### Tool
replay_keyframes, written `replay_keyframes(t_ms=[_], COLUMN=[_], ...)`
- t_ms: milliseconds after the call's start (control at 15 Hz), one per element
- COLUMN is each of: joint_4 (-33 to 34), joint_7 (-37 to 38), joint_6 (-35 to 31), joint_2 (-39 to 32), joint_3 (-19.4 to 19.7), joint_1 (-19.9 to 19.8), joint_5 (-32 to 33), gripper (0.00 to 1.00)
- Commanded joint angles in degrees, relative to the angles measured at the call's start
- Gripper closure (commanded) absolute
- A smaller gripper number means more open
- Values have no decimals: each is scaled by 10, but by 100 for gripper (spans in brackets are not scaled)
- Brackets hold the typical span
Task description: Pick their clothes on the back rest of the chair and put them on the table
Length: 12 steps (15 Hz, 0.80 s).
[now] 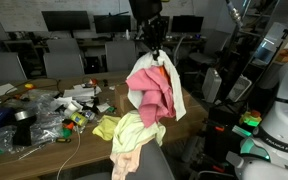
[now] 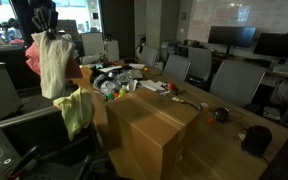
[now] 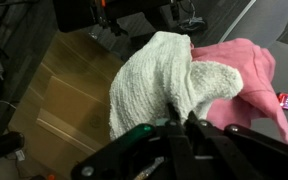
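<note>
The brown box top (image 2: 144, 108) by the table clutter is bare, so the robot's gripper will swing away from the chair, over that box top, and let go of the white towel (image 2: 54, 65).
My gripper (image 1: 156, 52) is shut on a bunch of clothes and holds it in the air above the chair. The bunch is a white towel (image 3: 159, 85) and a pink cloth (image 3: 246, 75); both hang from the jaws (image 3: 179, 122). In both exterior views they dangle from the gripper: the pink cloth (image 1: 156, 92) with the white towel (image 1: 172, 80), and the white towel (image 2: 54, 65) with the pink behind (image 2: 31, 55). A yellow-green cloth (image 1: 129, 130) still lies over the chair back; it also shows in an exterior view (image 2: 74, 108). The wooden table (image 2: 154, 125) stands beside the chair.
The table holds clutter: plastic wrap and cables (image 1: 39, 120), a tape roll (image 1: 24, 115), small items (image 2: 119, 80) and dark objects near its end (image 2: 254, 138). Office chairs (image 2: 234, 80) and monitors (image 1: 66, 20) surround it. A white robot base (image 1: 284, 125) stands at one side.
</note>
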<state>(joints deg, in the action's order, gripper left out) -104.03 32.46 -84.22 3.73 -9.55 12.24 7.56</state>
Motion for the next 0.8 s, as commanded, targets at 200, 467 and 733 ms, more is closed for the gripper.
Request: replay_keyframes(t_ms=[200, 467, 733], joint_4=[94, 95, 77], joint_7=[-12, -8, 19], joint_6=[62, 23, -65], joint_2=[-4, 7, 9], joint_3=[47, 93, 129], joint_1=[-71, -120, -160], joint_5=[-38, -74, -93], gripper=[98, 98, 98])
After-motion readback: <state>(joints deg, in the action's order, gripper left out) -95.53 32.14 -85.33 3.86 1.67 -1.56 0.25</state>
